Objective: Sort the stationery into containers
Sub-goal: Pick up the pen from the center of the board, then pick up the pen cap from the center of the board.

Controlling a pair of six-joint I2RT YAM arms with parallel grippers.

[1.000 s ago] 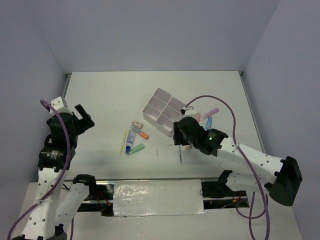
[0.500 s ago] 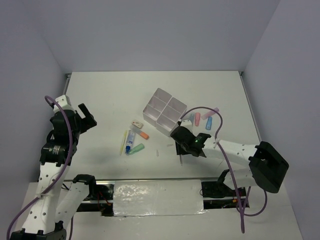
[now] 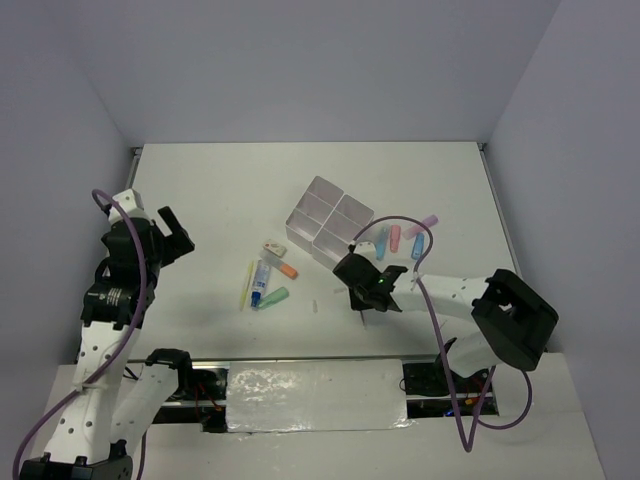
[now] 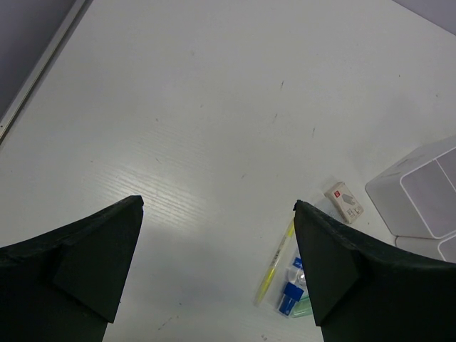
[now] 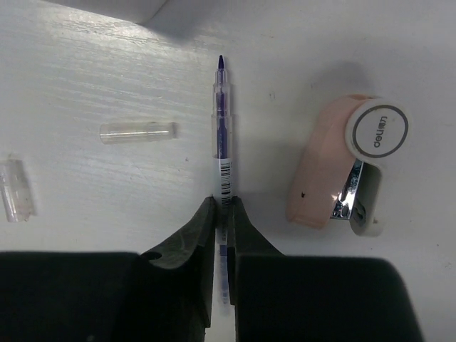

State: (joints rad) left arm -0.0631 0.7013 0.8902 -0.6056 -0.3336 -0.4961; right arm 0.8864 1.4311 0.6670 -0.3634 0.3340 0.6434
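I need to move my left gripper across to its right in the top view and lower it around the clear piece nearer the green highlighter (image 4: 303, 308), because the piece lies free below.
In the right wrist view my right gripper (image 5: 223, 206) is shut on a clear pen with purple ink (image 5: 222, 128) that lies on the table, tip pointing away. A pink mini stapler (image 5: 335, 171) lies just right of it. Seen from above, the right gripper (image 3: 362, 290) sits low in front of the white four-compartment box (image 3: 328, 222). My left gripper (image 3: 165, 232) hangs open at the far left, above bare table. To its right lie an eraser (image 4: 345, 201), a yellow pen (image 4: 276, 262), a blue-capped tube (image 4: 290, 298) and a green highlighter (image 4: 303, 308).
A clear pen cap (image 5: 137, 132) and another clear piece (image 5: 16, 189) lie left of the held pen. Blue and pink highlighters (image 3: 395, 238) lie right of the box. An orange highlighter (image 3: 287, 268) lies by the eraser (image 3: 274, 248).
The right gripper's jaws have closed onto the pen, and the right arm's elbow has swung left. The left arm has shifted only slightly and stays open.
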